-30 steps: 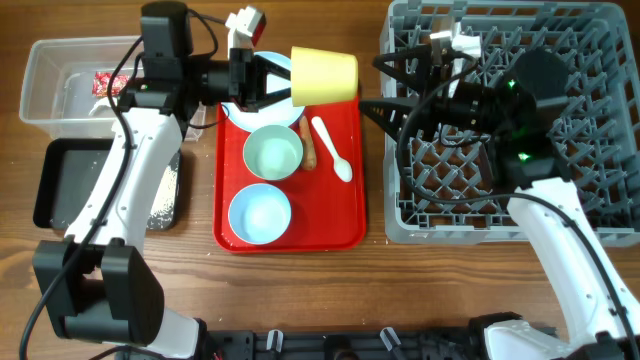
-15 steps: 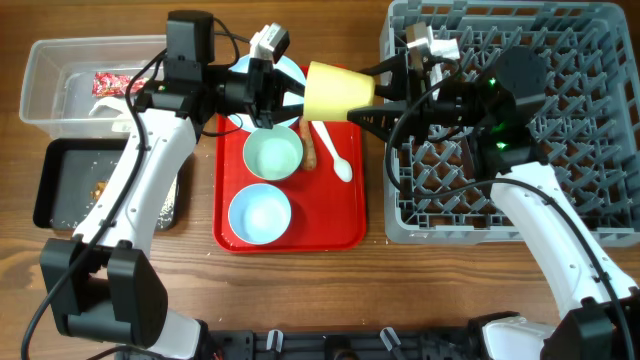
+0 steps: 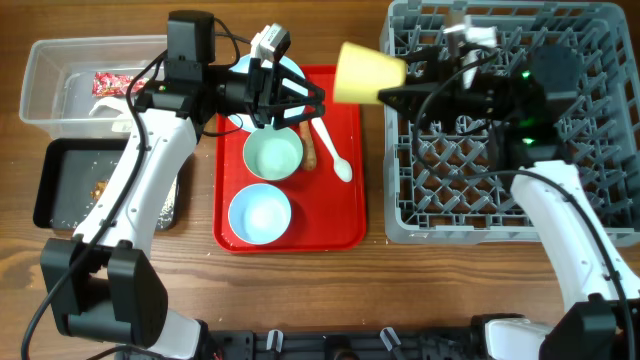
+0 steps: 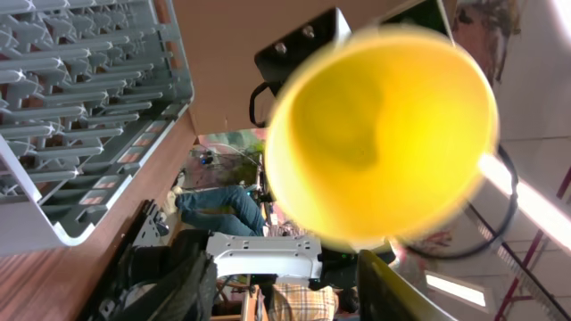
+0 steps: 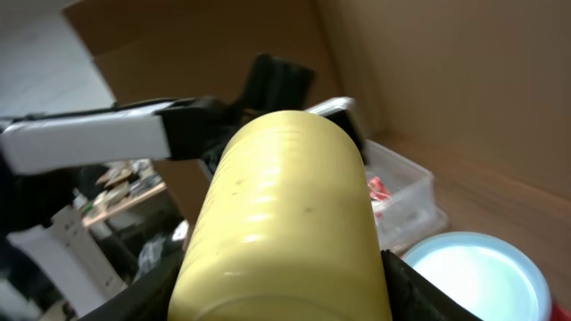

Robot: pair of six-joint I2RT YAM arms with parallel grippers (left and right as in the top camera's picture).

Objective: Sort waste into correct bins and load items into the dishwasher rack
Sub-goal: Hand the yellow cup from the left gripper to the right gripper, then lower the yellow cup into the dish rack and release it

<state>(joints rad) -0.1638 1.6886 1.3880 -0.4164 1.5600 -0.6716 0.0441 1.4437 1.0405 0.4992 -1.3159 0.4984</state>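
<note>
My right gripper turns its fingers down next, moves back over the rack's near corner by the red tray, which stands empty, and lowers the cup (image 3: 366, 72) in.
The small yellow cup (image 3: 366, 72) hangs on its side above the gap between the red tray and the dishwasher rack (image 3: 560, 215). My right gripper (image 3: 393, 86) is shut on it from the rack side. In the right wrist view the cup (image 5: 284, 209) fills the space between the fingers of the right gripper (image 5: 281, 299). My left gripper (image 3: 303, 101) stands open over the tray's back, apart from the cup. The left wrist view looks into the cup's mouth (image 4: 384, 134), beyond the left gripper (image 4: 294, 299).
On the red tray (image 3: 342, 218) lie a pale green bowl (image 3: 272, 155), a pale blue bowl (image 3: 260, 213), a white spoon (image 3: 333, 152), a brown stick (image 3: 309, 150) and a half-hidden plate (image 3: 243, 112). The clear tub (image 3: 50, 90) holds a red wrapper (image 3: 112, 83). A black tray (image 3: 60, 200) holds crumbs.
The left gripper has opened and let go of the yellow cup. The right gripper has closed on it and carried it right, toward the rack.
</note>
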